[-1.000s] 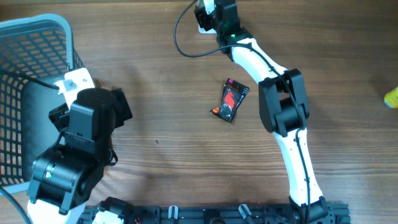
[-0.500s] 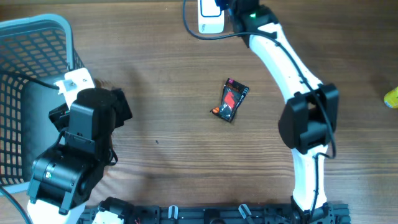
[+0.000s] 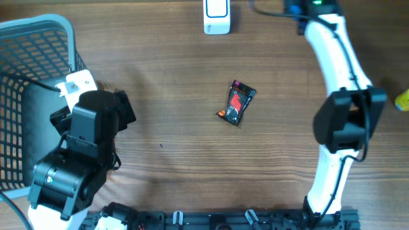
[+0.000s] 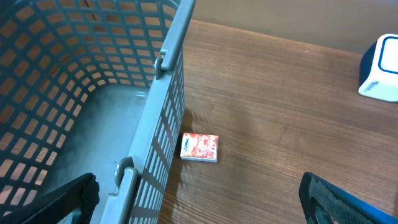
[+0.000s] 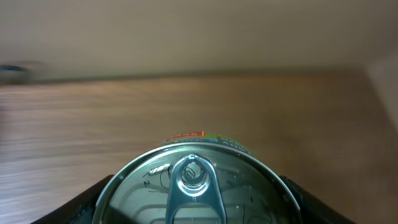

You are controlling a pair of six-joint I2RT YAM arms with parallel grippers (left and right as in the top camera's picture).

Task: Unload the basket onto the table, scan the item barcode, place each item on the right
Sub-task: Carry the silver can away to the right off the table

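I will next swing my right gripper down and to its right in the overhead view, onto bare tabletop beside the yellow object, freeing the can.
A metal can with a silver pull-tab lid fills the lower half of the right wrist view. My right gripper is shut on the can, a dark finger on each side. From overhead the right arm reaches to the top right edge, to the right of the white and blue scanner; the can is hidden there. My left gripper stands wide open over the wall of the blue-grey basket, holding nothing.
A black and red packet lies mid-table. A small red and white pack lies beside the basket at the left. A yellow object sits at the right edge. The scanner shows at the left wrist view's right edge.
My right arm has swung right with the can, from over the scanner to the top right of the table. The left arm has not moved.
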